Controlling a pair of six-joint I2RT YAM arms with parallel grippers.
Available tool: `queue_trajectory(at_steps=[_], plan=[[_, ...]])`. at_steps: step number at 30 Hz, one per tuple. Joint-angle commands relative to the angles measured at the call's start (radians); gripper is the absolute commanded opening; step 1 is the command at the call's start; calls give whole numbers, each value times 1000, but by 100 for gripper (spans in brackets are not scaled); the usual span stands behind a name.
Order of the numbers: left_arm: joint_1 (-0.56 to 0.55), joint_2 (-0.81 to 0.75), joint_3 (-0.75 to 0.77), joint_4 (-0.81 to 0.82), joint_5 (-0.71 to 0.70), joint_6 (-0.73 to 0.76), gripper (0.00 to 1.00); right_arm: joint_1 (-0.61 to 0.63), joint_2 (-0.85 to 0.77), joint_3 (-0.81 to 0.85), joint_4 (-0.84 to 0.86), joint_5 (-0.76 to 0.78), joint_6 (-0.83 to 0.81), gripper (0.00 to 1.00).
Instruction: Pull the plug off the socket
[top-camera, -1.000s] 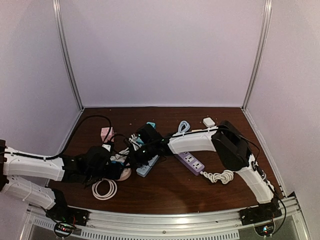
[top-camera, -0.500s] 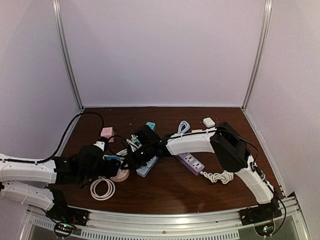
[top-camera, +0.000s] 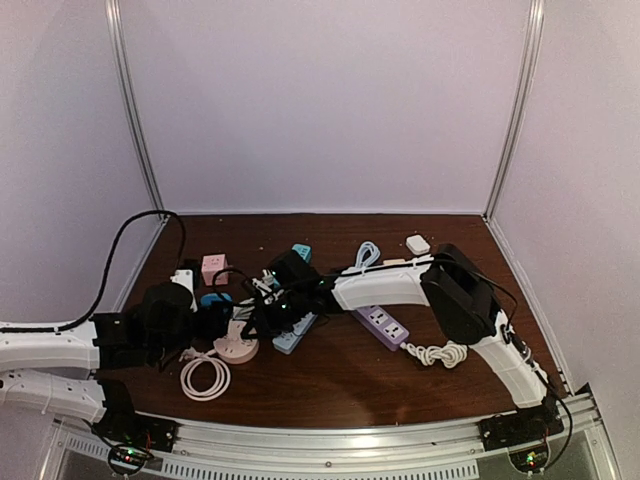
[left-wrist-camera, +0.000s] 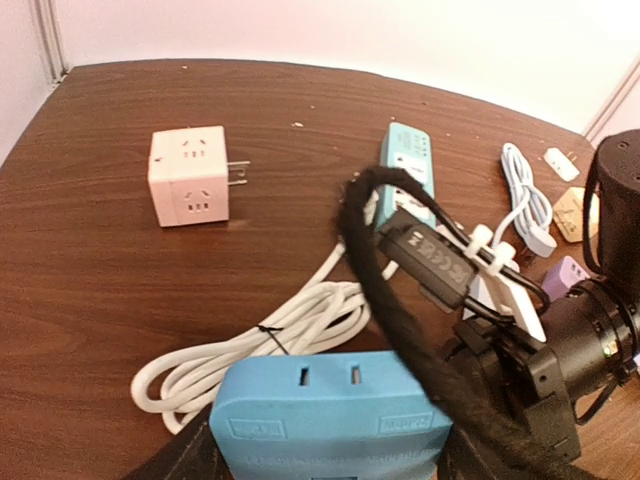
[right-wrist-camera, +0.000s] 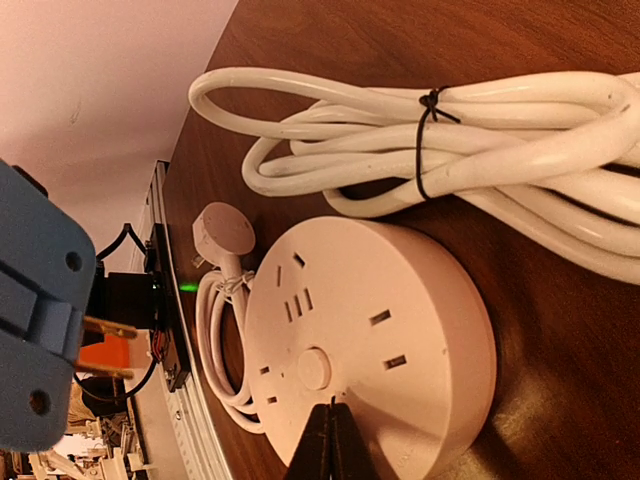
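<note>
I should carry the plug down to the bare tabletop (left-wrist-camera: 90, 376) beside the white coil and release it there, since that spot is below my left gripper and to its left in the top view.
A blue plug (left-wrist-camera: 330, 410) is clamped in my left gripper (left-wrist-camera: 330, 450), held above the table and clear of the socket. In the top view the plug (top-camera: 213, 299) and left gripper (top-camera: 205, 312) sit up and left of the round pale pink socket (top-camera: 237, 349). In the right wrist view the blue plug (right-wrist-camera: 35, 320) hangs at the left with its brass prongs bare. My right gripper (right-wrist-camera: 335, 425) is shut, its tips pressed on top of the round socket (right-wrist-camera: 370, 340). It also shows in the top view (top-camera: 258, 322).
A tied white cable coil (right-wrist-camera: 450, 130) lies beside the socket, and another coil (top-camera: 208, 379) nearer the front. A pink cube socket (left-wrist-camera: 188, 176), a teal power strip (left-wrist-camera: 405, 165) and a purple strip (top-camera: 380, 322) also lie on the table.
My left gripper has moved back and to the left with the blue plug, which has come out of the round socket. The socket top now shows. The right gripper stayed on the socket.
</note>
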Motion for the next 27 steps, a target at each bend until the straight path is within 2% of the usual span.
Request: queue_trajectory(at_steps=[1,7,11,18,24,27], plan=[[6,-52,58,-159,-119,-66,32,-7,9,-75,-139,70,8,4],[8,-55,149,-414,-181,-195,33,-31,-133,-61,-46,108,-9,9],[38,-36,229,-523,-191,-246,33,-42,-226,-63,-43,172,-51,16],[191,43,320,-607,-30,-262,33,-60,-354,-118,-86,292,-127,56],[310,138,398,-651,55,-232,33,-77,-471,-235,-72,385,-164,82],[421,176,400,-641,141,-209,33,-88,-528,-297,-63,427,-177,92]])
